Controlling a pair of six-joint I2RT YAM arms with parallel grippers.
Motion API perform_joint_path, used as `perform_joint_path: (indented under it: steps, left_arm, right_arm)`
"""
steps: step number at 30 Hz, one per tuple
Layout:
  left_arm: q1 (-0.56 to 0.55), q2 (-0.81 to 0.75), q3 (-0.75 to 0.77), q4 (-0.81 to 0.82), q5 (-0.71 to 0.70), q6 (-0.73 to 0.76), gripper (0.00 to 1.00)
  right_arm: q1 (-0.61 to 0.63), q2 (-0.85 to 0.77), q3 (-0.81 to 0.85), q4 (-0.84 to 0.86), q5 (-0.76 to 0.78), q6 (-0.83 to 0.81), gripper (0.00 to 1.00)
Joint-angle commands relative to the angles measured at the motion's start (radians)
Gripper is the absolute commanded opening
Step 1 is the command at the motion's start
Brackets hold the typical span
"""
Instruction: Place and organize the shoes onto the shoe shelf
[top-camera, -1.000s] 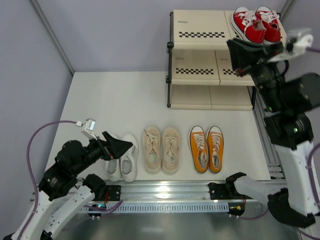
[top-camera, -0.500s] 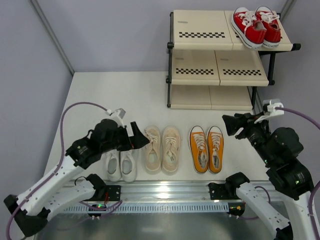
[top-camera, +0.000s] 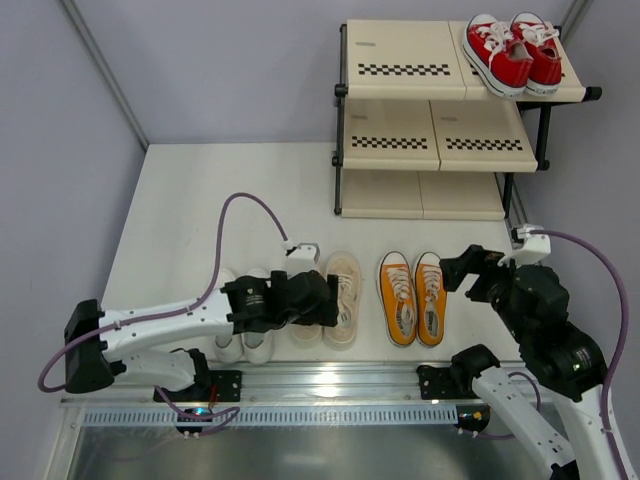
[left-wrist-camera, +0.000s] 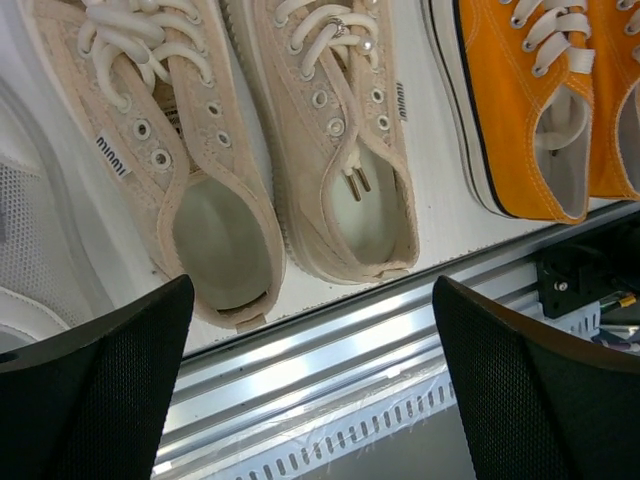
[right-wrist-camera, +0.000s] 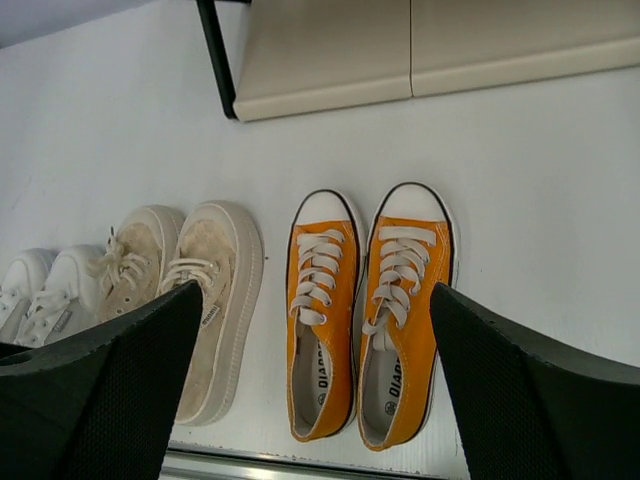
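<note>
I should next lower my left gripper onto the neighboring inner sides of the cream-beige pair of shoes, with one finger in each shoe's opening, because these sides are close together.
The red shoes (top-camera: 515, 50) stand on the right of the shoe shelf's (top-camera: 400, 70) top tier. On the table three pairs lie in a row: white (top-camera: 250, 335), cream-beige (top-camera: 343, 295) and orange (top-camera: 413, 297). My left gripper (top-camera: 322, 300) hovers open over the heels of the cream-beige pair (left-wrist-camera: 330, 150), nothing between its fingers (left-wrist-camera: 90, 390). My right gripper (top-camera: 458, 272) is open and empty beside and above the orange pair (right-wrist-camera: 365, 320). The left arm hides part of the white pair.
An aluminium rail (top-camera: 330, 378) runs along the table's near edge just behind the shoes' heels (left-wrist-camera: 330, 350). The shelf's bottom tier (right-wrist-camera: 400, 50) and black frame post (right-wrist-camera: 215, 60) stand beyond the orange toes. Grey walls close the left and back.
My right arm came down from the shelf's top tier to the orange pair, leaving the red shoes there. My left arm swung right from the white pair to the cream-beige pair.
</note>
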Motion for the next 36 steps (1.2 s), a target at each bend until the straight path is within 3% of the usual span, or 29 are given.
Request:
perform_joint_path:
  steps: [1, 5, 14, 22, 25, 28, 31, 32, 33, 36]
  left_arm:
    - [-0.018, 0.054, 0.064, -0.019, -0.097, -0.047, 1.00]
    - [-0.024, 0.131, 0.106, -0.073, -0.128, -0.049, 1.00]
    - [-0.022, 0.183, 0.021, 0.020, -0.160, -0.083, 1.00]
    - [0.001, 0.268, -0.011, 0.143, -0.125, 0.003, 0.97]
    - [0.022, 0.297, -0.031, 0.195, -0.088, 0.034, 0.78]
    - [0.051, 0.315, -0.065, 0.243, -0.059, 0.046, 0.43]
    - [0.056, 0.318, -0.091, 0.272, -0.053, 0.048, 0.20]
    - [0.057, 0.320, -0.108, 0.272, -0.053, 0.043, 0.06]
    - [0.057, 0.315, -0.117, 0.275, -0.049, 0.039, 0.00]
    - [0.056, 0.282, -0.131, 0.260, -0.031, 0.028, 0.00]
  right_arm:
    - [0.003, -0.028, -0.079, 0.000, -0.016, 0.047, 0.95]
    - [0.003, -0.052, -0.121, 0.024, -0.063, 0.050, 0.95]
    - [0.003, -0.020, -0.073, 0.012, -0.079, 0.061, 0.95]
    - [0.003, -0.080, -0.084, -0.011, -0.080, 0.114, 0.95]
    - [0.003, -0.092, -0.096, -0.008, -0.076, 0.122, 0.95]
    - [0.003, -0.071, -0.105, 0.011, -0.094, 0.117, 0.95]
    - [0.003, -0.042, -0.111, 0.041, -0.119, 0.114, 0.93]
    - [0.003, -0.036, -0.113, 0.060, -0.131, 0.113, 0.93]
    - [0.003, -0.028, -0.116, 0.067, -0.135, 0.113, 0.93]
    - [0.003, -0.009, -0.116, 0.078, -0.148, 0.110, 0.92]
